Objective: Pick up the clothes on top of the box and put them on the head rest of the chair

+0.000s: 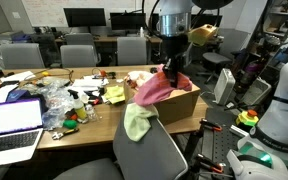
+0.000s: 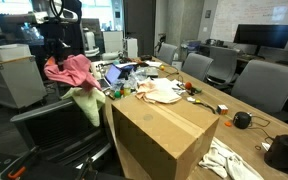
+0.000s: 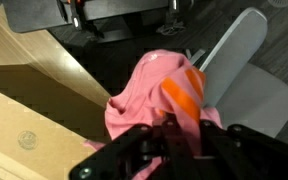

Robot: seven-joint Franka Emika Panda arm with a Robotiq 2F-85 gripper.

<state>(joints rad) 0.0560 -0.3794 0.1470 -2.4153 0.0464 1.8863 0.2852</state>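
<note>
I will carry the pink cloth (image 2: 72, 70) back over the bare part of the head rest next and let it go there, since the pale green cloth covers one end.
A pink cloth with an orange stripe (image 1: 156, 88) hangs from my gripper (image 1: 171, 70), which is shut on it above the edge of a cardboard box (image 1: 184, 104). In an exterior view the pink cloth (image 2: 72, 70) hangs beside the chair. In the wrist view the pink cloth (image 3: 149, 95) drapes below my gripper (image 3: 176, 128). A pale green cloth (image 1: 137, 122) lies over the head rest of the grey chair (image 1: 152, 155); it also shows in an exterior view (image 2: 87, 102). The chair's back shows in the wrist view (image 3: 234, 60).
A laptop (image 1: 12, 125) and clutter of small items (image 1: 69, 100) cover the wooden table (image 1: 84, 135). A large closed cardboard box (image 2: 164, 135) stands in front. Office chairs (image 1: 79, 53) and monitors (image 1: 84, 17) line the back. A white robot body (image 1: 284, 100) stands at the side.
</note>
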